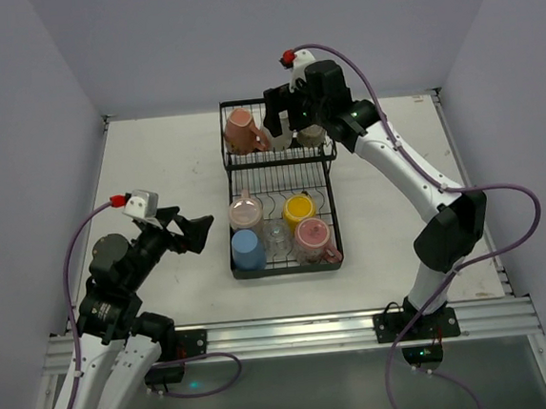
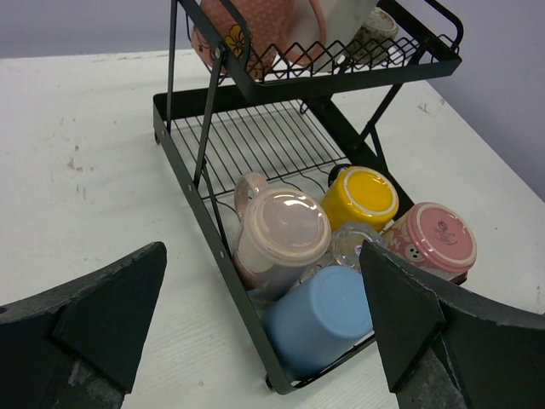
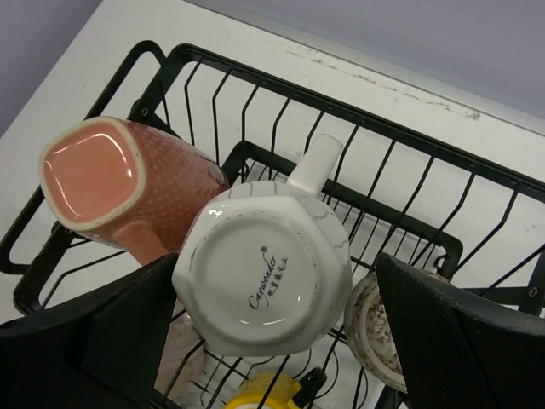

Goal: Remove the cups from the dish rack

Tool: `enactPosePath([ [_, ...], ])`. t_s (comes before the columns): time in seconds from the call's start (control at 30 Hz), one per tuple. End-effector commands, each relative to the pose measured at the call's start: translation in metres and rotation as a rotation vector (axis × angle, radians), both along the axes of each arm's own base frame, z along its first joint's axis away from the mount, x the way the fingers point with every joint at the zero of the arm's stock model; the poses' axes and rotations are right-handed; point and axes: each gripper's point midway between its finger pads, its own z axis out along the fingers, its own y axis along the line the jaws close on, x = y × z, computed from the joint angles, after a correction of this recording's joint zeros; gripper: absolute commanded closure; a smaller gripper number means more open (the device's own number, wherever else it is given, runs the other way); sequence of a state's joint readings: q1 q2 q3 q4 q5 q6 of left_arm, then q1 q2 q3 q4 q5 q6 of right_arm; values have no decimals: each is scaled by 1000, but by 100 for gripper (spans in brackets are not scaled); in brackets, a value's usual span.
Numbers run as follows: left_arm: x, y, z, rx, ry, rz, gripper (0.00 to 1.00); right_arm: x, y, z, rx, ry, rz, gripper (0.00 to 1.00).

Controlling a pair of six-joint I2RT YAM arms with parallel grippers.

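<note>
My left gripper goes up, tilts upward and closes on the white mug's rim [image 2: 334,53] next in a handover, since my right gripper's fingers straddle the mug's base.
The black wire dish rack [image 1: 288,271] stands mid-table. On its upper shelf lie a salmon-pink mug [image 3: 111,183], a white mug [image 3: 264,294] bottom-up, and a small grey-beige cup [image 3: 372,328]. My right gripper [image 3: 278,258] is open just above the white mug, one finger on each side of it. The lower tier holds a pale pink-based cup [image 2: 281,230], a yellow cup [image 2: 362,196], a clear glass [image 2: 349,243], a pink patterned cup [image 2: 434,243] and a blue cup [image 2: 328,319]. My left gripper [image 2: 263,249] is open and empty, left of the rack's near end, facing these cups.
Bare white tabletop [image 1: 170,175] lies left of the rack and more [image 1: 389,223] lies right of it under the right arm. Purple walls close the table on three sides. A metal rail [image 1: 294,332] runs along the near edge.
</note>
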State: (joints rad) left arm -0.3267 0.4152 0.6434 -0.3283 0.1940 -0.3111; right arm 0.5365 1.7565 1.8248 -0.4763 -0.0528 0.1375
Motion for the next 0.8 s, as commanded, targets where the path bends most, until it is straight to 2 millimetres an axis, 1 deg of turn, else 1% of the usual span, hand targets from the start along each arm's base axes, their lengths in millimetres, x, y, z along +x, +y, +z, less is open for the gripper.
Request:
enactPosePath([
  [0.0,-1,-3,8,-2,-22,-20,0,4,2,5,-20,-32,-20,1],
  [0.07,0,-3,7,-2,-17,-20,0,8,7,-2,-24,-30,-18,1],
  [0.17,0,-2,7,-1,-18,-18,0,16,7,-6,-42,-44,-54,1],
  [0.2,0,-2,8,-1,-20,-15,0,19,5,-3,-40,-62,-69,2],
  [0.27,0,-2,7,-3,-15,-15,0,20,6,-5,-42,-65,-71,14],
  [0.3,0,-2,8,-3,-17,-13,0,20,6,-3,-41,-70,-76,24],
  [0.33,1,-2,7,-4,-14,-12,0,20,7,-3,-39,-72,-78,35],
  [0.37,1,-2,8,-7,-14,-10,0,19,6,1,-32,-83,-83,51],
  [0.4,1,-2,9,-10,-14,-10,0,18,6,16,-6,-122,-88,56],
  [0.43,1,-3,10,-13,-18,-13,0,16,4,18,4,-131,-98,59],
  [0.47,1,-4,11,-19,-17,-17,0,14,4,28,24,-152,-102,67],
  [0.5,2,-4,14,-25,-26,-17,0,10,1,48,62,-194,-109,71],
  [0.57,3,-6,16,-44,-22,-20,0,6,-3,71,116,-235,-131,80],
  [0.6,3,-8,19,-56,-25,-27,0,5,-5,86,151,-269,-141,82],
  [0.63,3,-10,26,-72,-40,-34,0,-2,-9,105,197,-299,-149,84],
  [0.67,2,-13,31,-99,-34,-50,0,-4,-13,116,226,-321,-164,86],
  [0.7,-1,-16,43,-121,-52,-67,0,-6,-15,133,273,-362,-173,87],
  [0.73,-2,-19,53,-142,-73,-83,0,-12,-18,146,320,-376,-180,88],
  [0.77,-5,-24,60,-173,-68,-114,0,-15,-19,154,348,-390,-185,88],
])
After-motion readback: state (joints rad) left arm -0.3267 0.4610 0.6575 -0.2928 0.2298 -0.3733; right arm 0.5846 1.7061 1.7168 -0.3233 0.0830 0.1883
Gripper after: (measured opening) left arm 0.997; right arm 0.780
